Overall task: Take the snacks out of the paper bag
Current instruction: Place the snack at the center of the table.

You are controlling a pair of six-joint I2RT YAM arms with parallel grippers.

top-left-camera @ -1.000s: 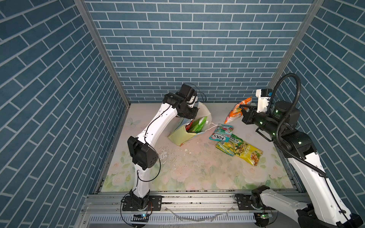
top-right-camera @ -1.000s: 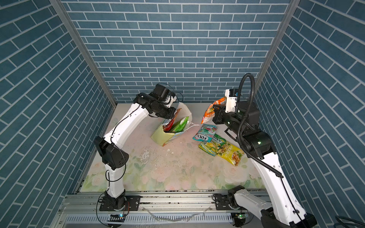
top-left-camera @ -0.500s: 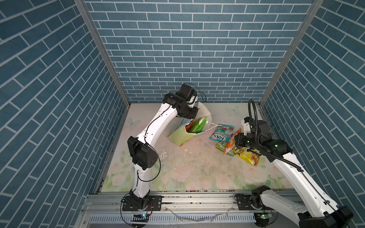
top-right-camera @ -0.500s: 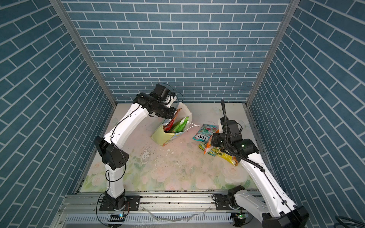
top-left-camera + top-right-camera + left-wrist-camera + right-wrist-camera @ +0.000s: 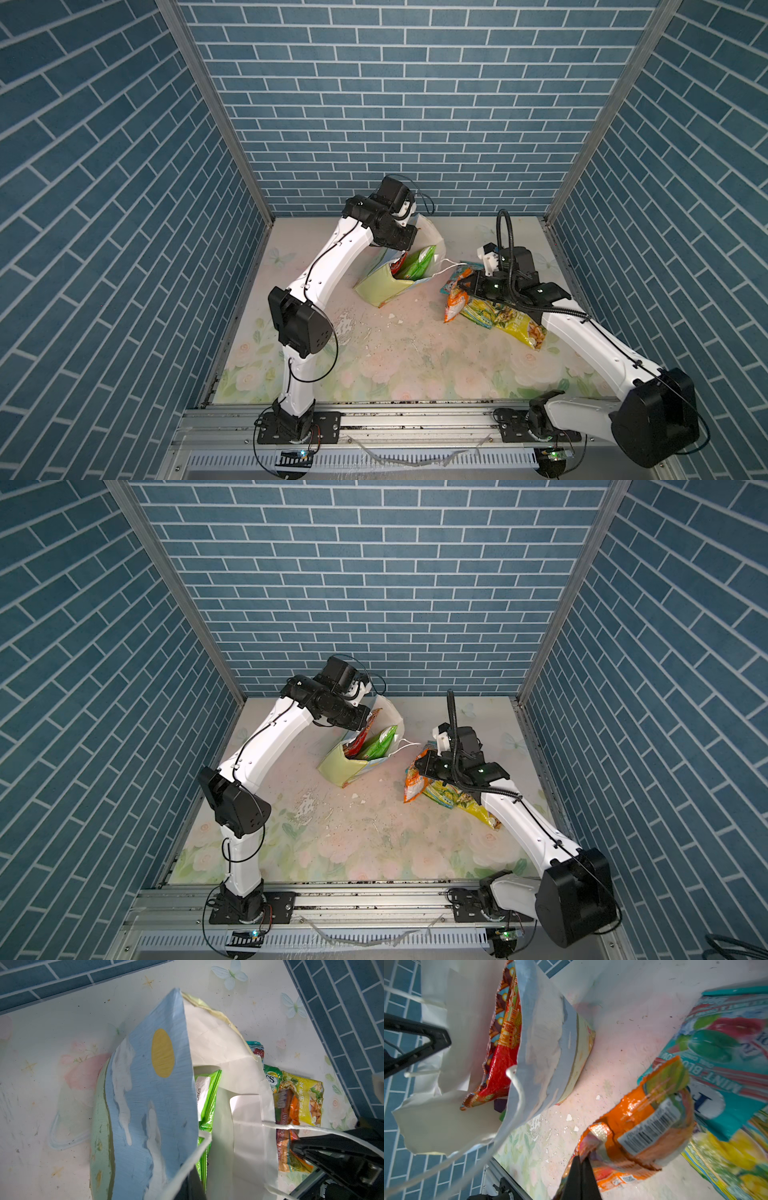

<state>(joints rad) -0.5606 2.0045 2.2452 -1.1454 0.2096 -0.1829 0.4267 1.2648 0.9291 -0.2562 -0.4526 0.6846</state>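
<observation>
My right gripper will next move back and down and let go of the orange packet's end on the bare mat (image 5: 441,334), which is below and back of it and clear of packets.
The paper bag (image 5: 382,284) (image 5: 345,766) leans open on the mat. My left gripper (image 5: 405,241) (image 5: 193,1184) is shut on its back rim, beside a cord handle. A green packet (image 5: 417,266) (image 5: 207,1095) and a red packet (image 5: 365,733) (image 5: 502,1043) stick out of the bag. My right gripper (image 5: 461,286) (image 5: 580,1165) is shut on an orange packet (image 5: 455,305) (image 5: 643,1126), low over the mat to the right of the bag. Under it lie a teal packet (image 5: 724,1053), a green-yellow packet (image 5: 482,311) and a yellow packet (image 5: 519,328) (image 5: 307,1097).
Blue brick walls (image 5: 395,104) close in three sides, and a metal rail (image 5: 374,415) runs along the front. White flakes (image 5: 353,328) are scattered on the floral mat in front of the bag. A loose cord handle (image 5: 446,266) trails from the bag toward the right arm.
My right arm has swung down from the back right with the orange packet, and now holds it low by the packets lying on the mat. The left arm and bag have stayed put.
</observation>
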